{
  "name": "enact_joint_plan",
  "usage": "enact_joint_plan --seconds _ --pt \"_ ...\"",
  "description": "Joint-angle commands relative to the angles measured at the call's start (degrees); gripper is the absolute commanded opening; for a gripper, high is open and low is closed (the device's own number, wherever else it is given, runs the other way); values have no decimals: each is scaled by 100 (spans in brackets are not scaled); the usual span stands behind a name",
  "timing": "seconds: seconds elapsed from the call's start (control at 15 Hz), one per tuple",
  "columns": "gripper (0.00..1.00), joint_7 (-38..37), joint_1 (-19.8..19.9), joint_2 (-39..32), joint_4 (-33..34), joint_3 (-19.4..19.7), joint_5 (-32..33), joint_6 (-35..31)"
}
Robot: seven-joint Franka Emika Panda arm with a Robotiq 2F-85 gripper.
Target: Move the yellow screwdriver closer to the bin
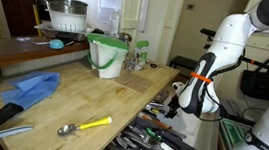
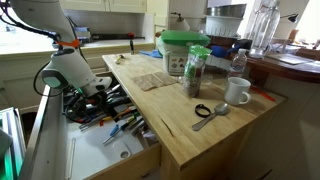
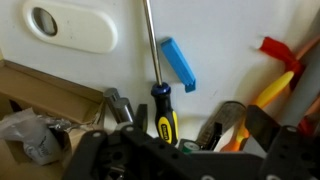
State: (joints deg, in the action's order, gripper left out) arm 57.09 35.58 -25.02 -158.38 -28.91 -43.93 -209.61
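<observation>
The yellow screwdriver's handle (image 3: 166, 117) is off-center between my open fingers, so my gripper next lowers toward the top left of the wrist view, onto its metal-stem end.
The yellow screwdriver (image 3: 163, 117) has a yellow and black handle and a long metal shaft. It lies among tools in an open drawer, seen in the wrist view. My gripper (image 3: 195, 128) is open low over the drawer, and the handle lies between its fingers, nearer one of them. In both exterior views the gripper (image 1: 174, 106) (image 2: 101, 94) reaches down into the drawer beside the wooden counter. The pale bin (image 1: 106, 57) (image 2: 183, 52) with a green liner stands on the counter, far from the drawer. I can pick out the screwdriver's yellow and black handle in the exterior views, in the drawer close to the gripper.
The drawer (image 1: 153, 143) (image 2: 112, 128) holds several tools, including a blue piece (image 3: 180, 63) and orange-handled pliers (image 3: 262, 95). On the counter are a yellow-handled spoon (image 1: 84, 127), a blue cloth (image 1: 31, 87), a white mug (image 2: 237, 92) and a jar (image 2: 197, 72), and a steel pot (image 1: 65, 15) is on a raised shelf above it.
</observation>
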Motion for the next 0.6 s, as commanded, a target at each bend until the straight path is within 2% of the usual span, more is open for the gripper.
enact_joint_plan --seconds 0.0,0.27,0.53 --pt "100 15 95 -120 32 -36 225 -22" --pt "100 -146 491 -348 178 -109 853 54" --pt "100 -131 620 -749 416 25 991 4"
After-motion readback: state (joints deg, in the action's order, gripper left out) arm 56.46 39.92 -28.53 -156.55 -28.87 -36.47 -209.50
